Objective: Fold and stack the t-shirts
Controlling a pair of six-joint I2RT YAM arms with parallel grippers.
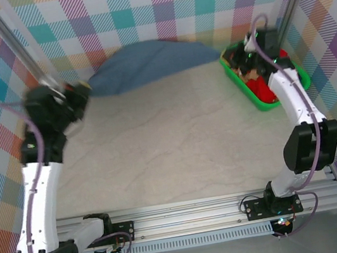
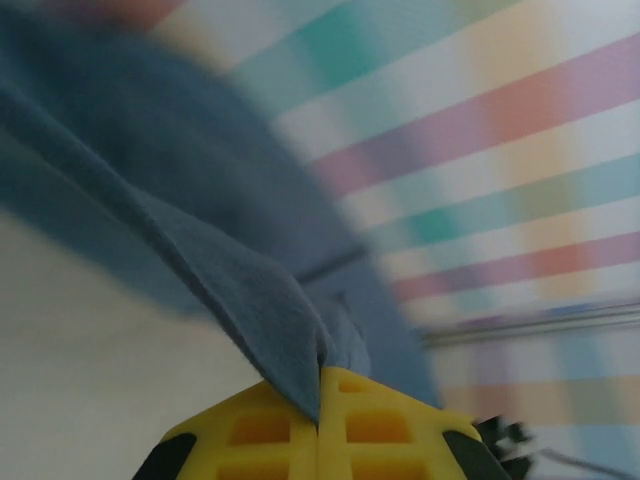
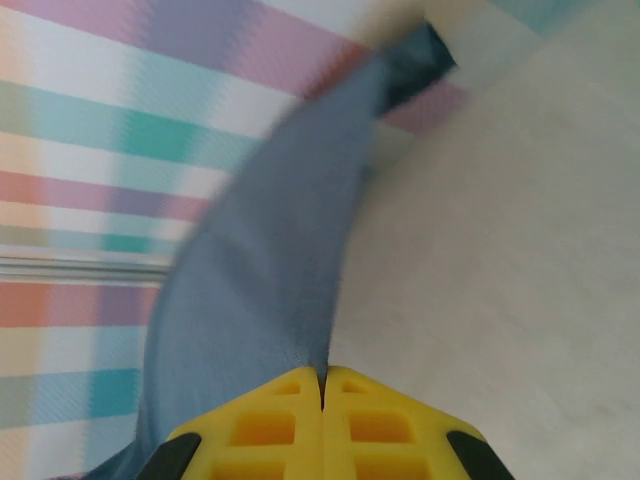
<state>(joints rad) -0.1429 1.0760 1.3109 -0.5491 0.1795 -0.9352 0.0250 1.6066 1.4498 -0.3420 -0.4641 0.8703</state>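
My right gripper will pull the corner of the hanging t-shirt back and down to let go of it, because bare tabletop short of the green bin is below and back from my gripper.
A slate-blue t-shirt (image 1: 145, 62) hangs stretched across the back of the table, close to the checkered rear wall. My left gripper (image 1: 83, 87) holds its left end, blurred in the top view. In the left wrist view the yellow fingers (image 2: 260, 430) are pressed together with a fold of the blue t-shirt (image 2: 250, 290) pinched in the seam. My right gripper (image 1: 232, 57) holds the shirt's right end beside the green bin. There the yellow fingers (image 3: 380, 425) are also shut, and the t-shirt (image 3: 270, 270) runs out from between them toward the wall.
A green bin (image 1: 235, 75) at the back right holds red and brown cloth (image 1: 267, 91), right under the right arm. Checkered walls (image 1: 137, 9) close in the back and both sides. The pale tabletop (image 1: 171, 145) lies bare in the middle, and a metal rail (image 1: 195, 215) runs along the near edge.
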